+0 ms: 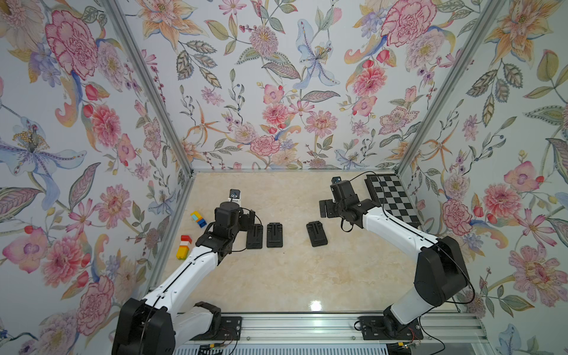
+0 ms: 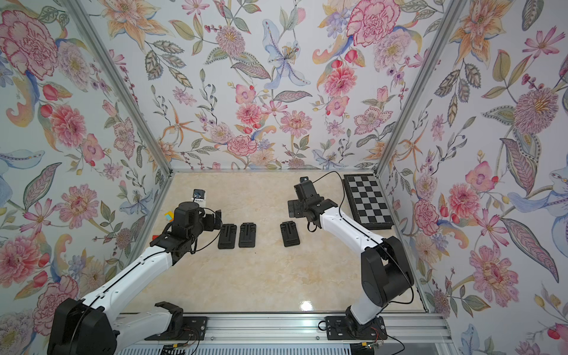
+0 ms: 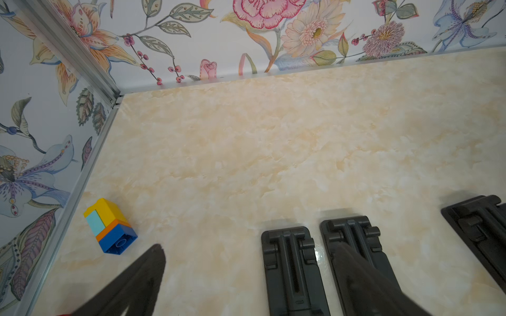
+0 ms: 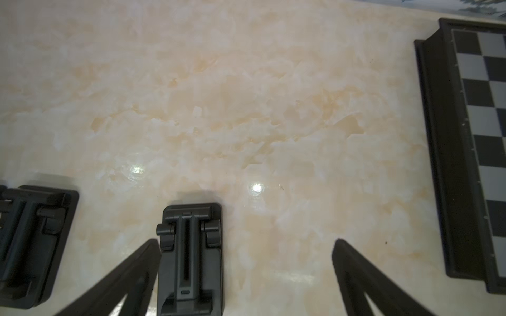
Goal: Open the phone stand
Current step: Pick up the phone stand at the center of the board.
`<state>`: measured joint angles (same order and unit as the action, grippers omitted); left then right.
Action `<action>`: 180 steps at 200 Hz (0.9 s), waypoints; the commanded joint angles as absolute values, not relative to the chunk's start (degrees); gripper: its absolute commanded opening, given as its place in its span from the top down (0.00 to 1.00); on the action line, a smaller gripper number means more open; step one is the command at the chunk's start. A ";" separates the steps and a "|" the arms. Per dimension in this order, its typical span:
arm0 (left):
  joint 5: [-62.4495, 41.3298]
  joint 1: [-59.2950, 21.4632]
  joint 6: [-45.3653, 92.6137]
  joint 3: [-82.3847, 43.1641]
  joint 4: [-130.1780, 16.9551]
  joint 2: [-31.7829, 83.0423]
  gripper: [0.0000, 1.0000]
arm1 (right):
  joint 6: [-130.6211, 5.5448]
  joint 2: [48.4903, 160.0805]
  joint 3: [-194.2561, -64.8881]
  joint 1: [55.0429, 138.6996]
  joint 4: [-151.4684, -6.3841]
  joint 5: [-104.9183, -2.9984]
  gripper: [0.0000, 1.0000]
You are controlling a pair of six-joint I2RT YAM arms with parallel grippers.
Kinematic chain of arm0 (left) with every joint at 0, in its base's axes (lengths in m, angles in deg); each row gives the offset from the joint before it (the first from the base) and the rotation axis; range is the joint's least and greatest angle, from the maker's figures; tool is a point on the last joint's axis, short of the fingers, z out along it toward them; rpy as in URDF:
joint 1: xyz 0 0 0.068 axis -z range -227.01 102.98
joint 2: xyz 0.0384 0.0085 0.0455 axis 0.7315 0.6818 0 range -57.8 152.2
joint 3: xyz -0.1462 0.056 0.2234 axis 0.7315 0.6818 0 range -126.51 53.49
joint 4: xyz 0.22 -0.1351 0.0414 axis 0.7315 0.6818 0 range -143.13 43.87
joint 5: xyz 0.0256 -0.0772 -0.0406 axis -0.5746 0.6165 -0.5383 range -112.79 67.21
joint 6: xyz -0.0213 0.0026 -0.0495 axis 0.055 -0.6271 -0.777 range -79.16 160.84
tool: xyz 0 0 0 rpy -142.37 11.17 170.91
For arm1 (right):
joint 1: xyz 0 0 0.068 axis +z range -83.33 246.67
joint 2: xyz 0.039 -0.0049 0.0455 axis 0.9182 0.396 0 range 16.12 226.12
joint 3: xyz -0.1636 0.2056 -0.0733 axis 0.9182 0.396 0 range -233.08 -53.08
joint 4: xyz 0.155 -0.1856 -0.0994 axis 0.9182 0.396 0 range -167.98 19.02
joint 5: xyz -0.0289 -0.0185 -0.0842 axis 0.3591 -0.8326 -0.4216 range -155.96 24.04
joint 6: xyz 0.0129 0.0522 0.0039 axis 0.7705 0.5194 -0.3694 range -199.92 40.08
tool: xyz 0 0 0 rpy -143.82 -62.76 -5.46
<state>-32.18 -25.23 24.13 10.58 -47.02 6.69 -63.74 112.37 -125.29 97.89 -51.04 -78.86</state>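
The separate stand's slotted arm is raised above its plate, so my right gripper will next move back and down astride it and close.
Three black phone stands lie folded flat in a row on the marble table. The left stand (image 1: 254, 236) (image 3: 293, 270) and the middle stand (image 1: 274, 235) (image 3: 356, 235) lie side by side. The right stand (image 1: 316, 234) (image 4: 191, 260) lies apart from them. My left gripper (image 1: 244, 220) (image 3: 250, 249) hovers open over the far end of the left stand, one finger above the middle stand. My right gripper (image 1: 327, 209) (image 4: 246, 243) hangs open just beyond the right stand, which sits beside one finger. Neither gripper holds anything.
A black-and-grey chessboard (image 1: 392, 198) (image 4: 479, 136) lies at the back right against the wall. Two stacks of coloured toy blocks lie by the left wall, one (image 1: 198, 218) (image 3: 109, 227) near my left wrist and one (image 1: 184, 247) closer to the front. Flowered walls enclose three sides.
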 commanded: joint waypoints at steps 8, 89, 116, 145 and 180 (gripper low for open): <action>-32.97 -21.71 19.40 10.90 -41.01 5.02 0.02 | -57.68 115.47 -129.45 100.60 -38.69 -72.93 0.00; -35.51 -14.72 15.63 11.03 -38.91 7.33 0.02 | -55.64 124.35 -132.95 102.44 -34.47 -67.98 0.50; -35.67 -14.24 15.53 10.76 -38.94 8.38 0.02 | -56.60 126.42 -134.14 102.44 -34.40 -68.01 0.52; -35.68 -13.88 15.18 10.41 -38.90 9.49 0.02 | -57.23 128.77 -136.09 102.44 -33.50 -68.62 0.56; -35.80 -13.66 15.00 9.94 -38.91 10.50 0.02 | -57.67 130.85 -137.75 102.35 -32.69 -70.22 0.59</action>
